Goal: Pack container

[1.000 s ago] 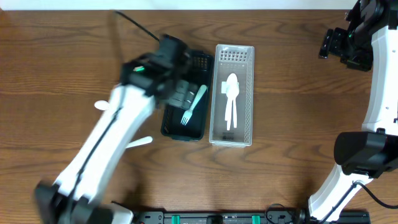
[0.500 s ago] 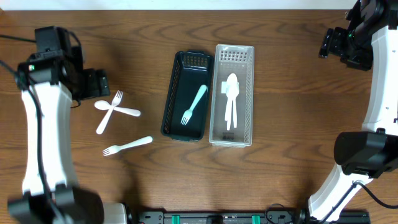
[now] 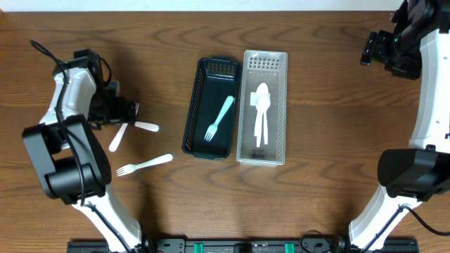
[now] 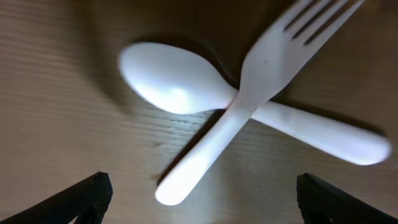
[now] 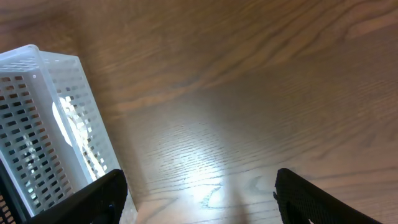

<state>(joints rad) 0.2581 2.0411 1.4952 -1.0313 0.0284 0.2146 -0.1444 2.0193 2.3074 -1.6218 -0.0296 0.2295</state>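
The white fork rests on top of the spoon. I need to lower my left gripper next onto the white fork's handle (image 3: 121, 133) (image 4: 208, 149), which is below it between its spread fingers.
A dark bin (image 3: 198, 144) holds a light green fork (image 3: 219, 117). Beside it a white slotted bin (image 3: 264, 60) holds white spoons (image 3: 261, 112). A white fork (image 3: 116, 139) lies crossed over a white spoon (image 3: 146, 127) on the table at the left; both show close up in the left wrist view, the fork (image 4: 249, 106) and the spoon (image 4: 180, 84). Another white fork (image 3: 144, 164) lies nearer the front. My left gripper (image 3: 126, 112) is open just above the crossed pair, its fingertips (image 4: 199, 199) spread either side of the fork's handle. My right gripper (image 3: 376, 50) is open and empty at the far right.
The white bin's corner (image 5: 43, 118) shows at the left of the right wrist view, with bare wood (image 5: 249, 112) under the right gripper. The left arm's cable (image 3: 46, 53) trails near the table's left edge.
The left arm swung from over the dark bin to the left side and came down over the crossed fork and spoon. The right arm has not moved.
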